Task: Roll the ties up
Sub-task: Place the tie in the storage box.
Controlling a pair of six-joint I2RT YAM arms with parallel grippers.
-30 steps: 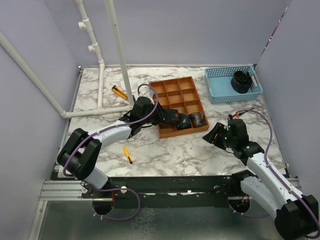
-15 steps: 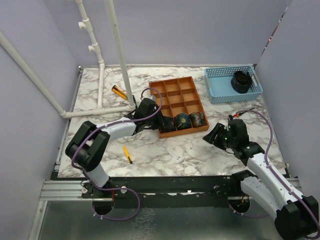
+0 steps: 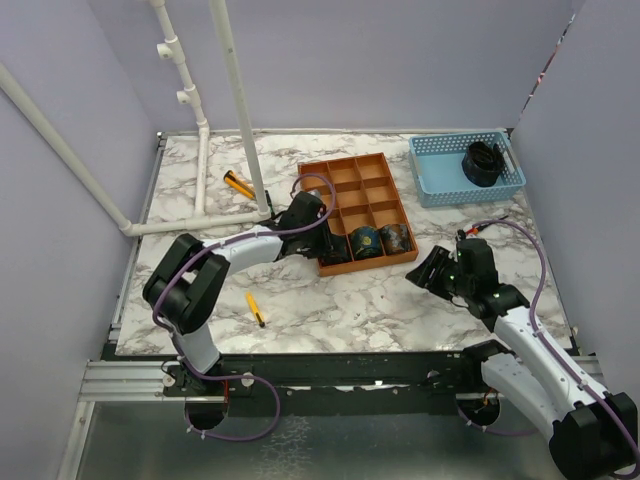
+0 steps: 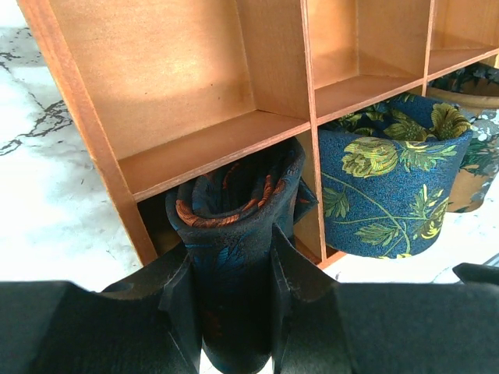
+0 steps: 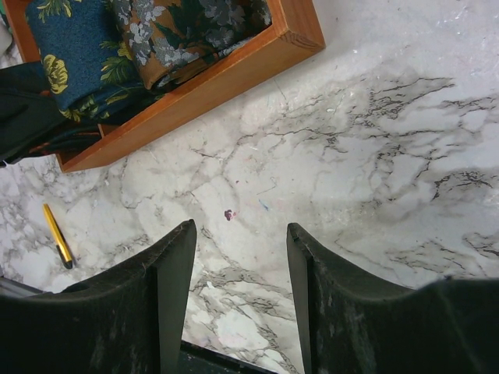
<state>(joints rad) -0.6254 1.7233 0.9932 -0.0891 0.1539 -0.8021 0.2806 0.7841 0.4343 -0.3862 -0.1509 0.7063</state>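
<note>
My left gripper turns in line with the near section of the tray beside the blue tie [image 3: 337, 250] [image 4: 238, 202] next and then releases the navy tie. The navy tie still sits crooked between the section's sides.
My left gripper [image 4: 232, 288] is shut on a rolled dark navy tie with orange-red pattern [image 4: 234, 234] and holds it in the near left compartment of the orange wooden tray [image 4: 195, 148]. In the top view the left gripper [image 3: 322, 243] sits at the tray's [image 3: 345, 168] near left corner. A rolled blue tie with yellow flowers [image 4: 390, 187] fills the middle near compartment [image 3: 363, 241]. A rolled brown floral tie [image 3: 397, 237] fills the right one [image 5: 187, 35]. My right gripper [image 5: 238, 257] is open and empty over bare marble [image 3: 430, 272].
A blue basket [image 3: 440, 180] at the back right holds a black coiled item [image 3: 484, 163]. White pipes [image 3: 230, 90] stand at the back left. A yellow pen [image 3: 256, 309] lies near the front, also in the right wrist view [image 5: 58, 235]. An orange-black tool [image 3: 238, 184] lies by the pipes.
My left gripper has moved down with the rolled tie, into the near left compartment. The right arm has not moved.
</note>
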